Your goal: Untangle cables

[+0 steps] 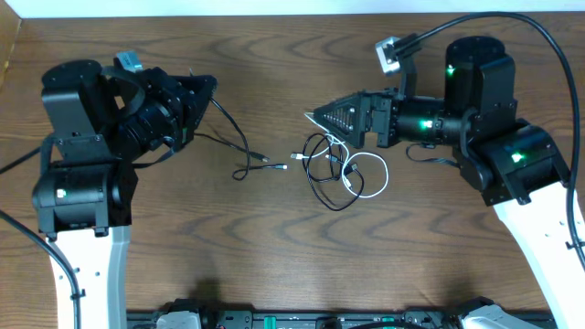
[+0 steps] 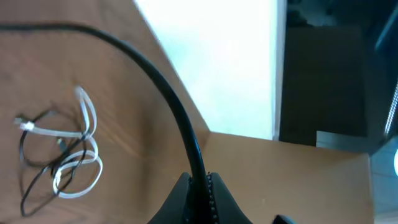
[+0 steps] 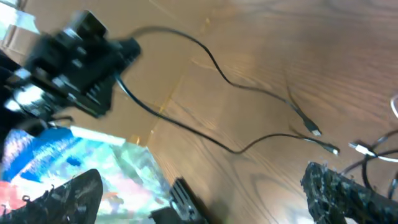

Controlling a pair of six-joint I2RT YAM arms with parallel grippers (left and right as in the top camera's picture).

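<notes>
I will next carry the black cable outward with my left gripper and release it over the bare far tabletop, clear of the tangle, as that tabletop lies outward of the gripper.
My left gripper (image 1: 203,91) is shut on one black cable (image 1: 233,137), held above the table at the left. That cable hangs down to its plug ends near the table's middle (image 1: 263,163). In the left wrist view the cable (image 2: 168,99) arcs out of the shut jaws (image 2: 199,186). The white cable (image 1: 384,174) and the other black cable (image 1: 322,196) lie looped together at centre right, and both show in the left wrist view (image 2: 87,124) (image 2: 28,162). My right gripper (image 1: 315,117) is open and empty just above that tangle. The right wrist view shows its fingers wide apart (image 3: 205,193) and the held cable (image 3: 211,59).
The wooden table (image 1: 274,265) ends at its far edge (image 1: 274,11) against a white wall. A thick black arm cable (image 1: 548,46) loops over the right arm. Crinkled coloured plastic (image 3: 93,155) shows beyond the table's edge in the right wrist view.
</notes>
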